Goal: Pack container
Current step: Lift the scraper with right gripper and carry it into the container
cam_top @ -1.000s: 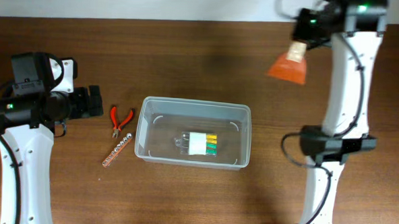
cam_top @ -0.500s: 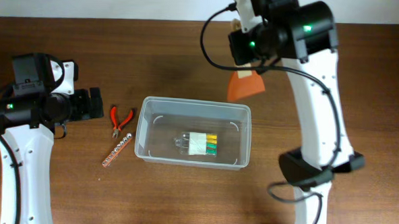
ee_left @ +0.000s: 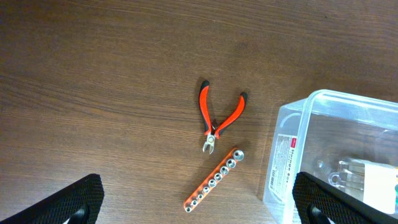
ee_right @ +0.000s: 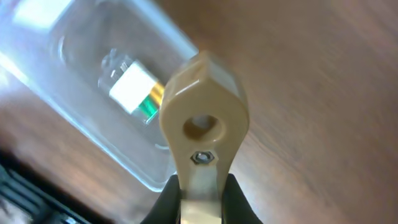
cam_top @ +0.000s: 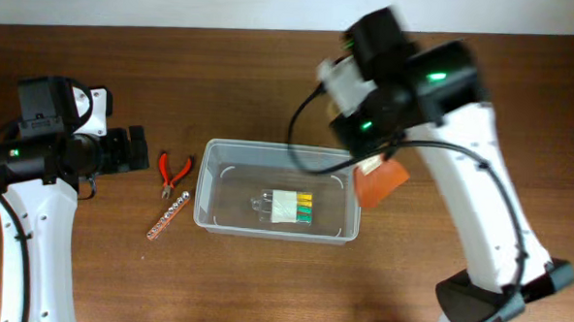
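The scraper (cam_top: 381, 183) goes back and down over the pack in my right gripper next for release inside the container, as the orange blade still juts past its end.
The container (cam_top: 278, 149) is a clear plastic bin at the table's middle. It holds a clear pack with a white label and yellow and green pieces (cam_top: 285, 207). My right gripper (ee_right: 201, 186) is shut on the tan handle (ee_right: 202, 124) of an orange-bladed scraper (cam_top: 381, 183). The scraper hangs over the container's right end. The container (ee_right: 93, 124) and the pack (ee_right: 134, 87) lie below it in the right wrist view. My left gripper (ee_left: 199, 205) is open and empty, left of the container (ee_left: 311, 106).
Red-handled pliers (cam_top: 173, 173) and an orange socket rail (cam_top: 167, 219) lie on the wood table left of the container. Both show in the left wrist view, pliers (ee_left: 217, 115) and rail (ee_left: 214, 180). The right arm (cam_top: 416, 89) reaches over the container's back right corner.
The right arm swung from the back right toward the middle, then came toward the front, bringing the orange scraper to the container's right end. The left arm has not moved.
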Motion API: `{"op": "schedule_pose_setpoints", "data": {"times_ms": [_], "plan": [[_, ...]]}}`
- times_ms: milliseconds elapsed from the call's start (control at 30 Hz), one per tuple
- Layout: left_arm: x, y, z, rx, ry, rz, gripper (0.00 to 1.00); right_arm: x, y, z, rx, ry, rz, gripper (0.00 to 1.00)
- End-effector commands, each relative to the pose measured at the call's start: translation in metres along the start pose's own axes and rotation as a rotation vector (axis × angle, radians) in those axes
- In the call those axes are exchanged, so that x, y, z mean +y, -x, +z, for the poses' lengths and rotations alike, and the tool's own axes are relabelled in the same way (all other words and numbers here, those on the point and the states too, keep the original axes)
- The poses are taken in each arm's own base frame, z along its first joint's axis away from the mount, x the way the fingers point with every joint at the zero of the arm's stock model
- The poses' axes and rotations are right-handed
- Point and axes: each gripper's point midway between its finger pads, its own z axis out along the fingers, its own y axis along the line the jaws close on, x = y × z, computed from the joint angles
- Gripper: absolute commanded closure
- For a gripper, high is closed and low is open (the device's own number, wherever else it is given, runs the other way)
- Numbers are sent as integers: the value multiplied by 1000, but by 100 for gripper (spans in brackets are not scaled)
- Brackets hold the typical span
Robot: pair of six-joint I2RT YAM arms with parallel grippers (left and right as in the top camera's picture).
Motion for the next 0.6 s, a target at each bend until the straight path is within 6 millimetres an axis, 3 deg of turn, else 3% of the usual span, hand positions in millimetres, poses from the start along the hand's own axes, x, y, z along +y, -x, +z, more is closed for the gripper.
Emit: {"op": "schedule_pose_setpoints", "data": {"times_ms": [0, 300, 567], "plan": [[-2, 3, -1, -5, -8, 5, 1, 20, 5, 25, 26, 22, -311, 96], [-2, 3, -1, -5, -8, 4, 1, 47, 31, 96, -54, 41, -752, 96], [-2, 3, -1, -5, -8, 5, 1, 61, 5, 152, 26, 153, -767, 96]]}}
